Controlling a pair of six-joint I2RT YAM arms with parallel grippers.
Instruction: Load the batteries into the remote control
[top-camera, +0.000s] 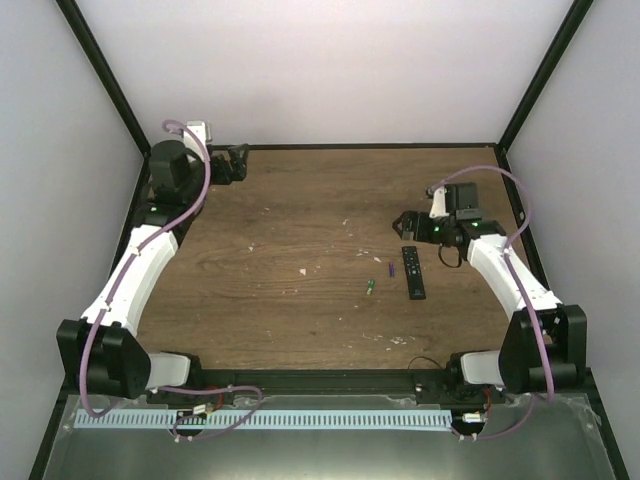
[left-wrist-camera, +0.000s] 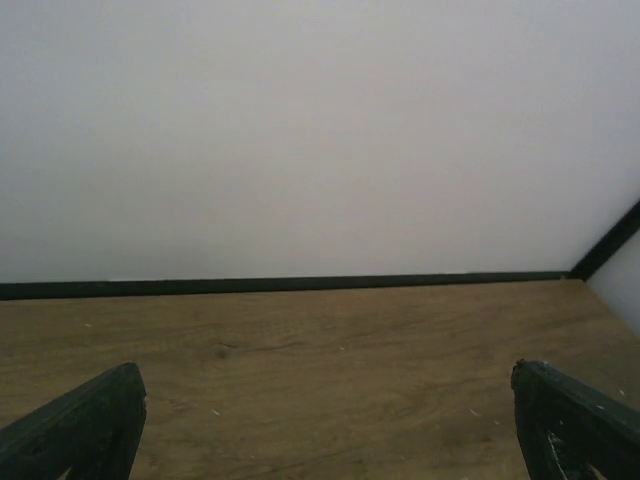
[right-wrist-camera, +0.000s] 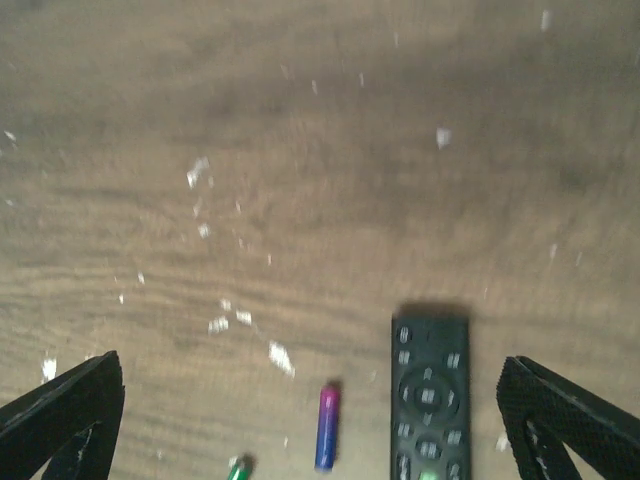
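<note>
My right gripper is to move back and down to the remote and close across its green-button section, which is narrower than the gap between my fingers.
The black remote control lies button side up on the wooden table, right of centre; the right wrist view shows its upper part. The purple battery lies just left of it and also shows in the right wrist view. The green battery lies further left and nearer; only its tip shows at the right wrist view's lower edge. My right gripper hovers open and empty above the table just beyond the remote. My left gripper is open and empty at the far left corner.
Small white specks are scattered on the wood. White walls with black frame bars enclose the table. A black strip runs along the foot of the back wall. A metal ledge runs along the near side.
</note>
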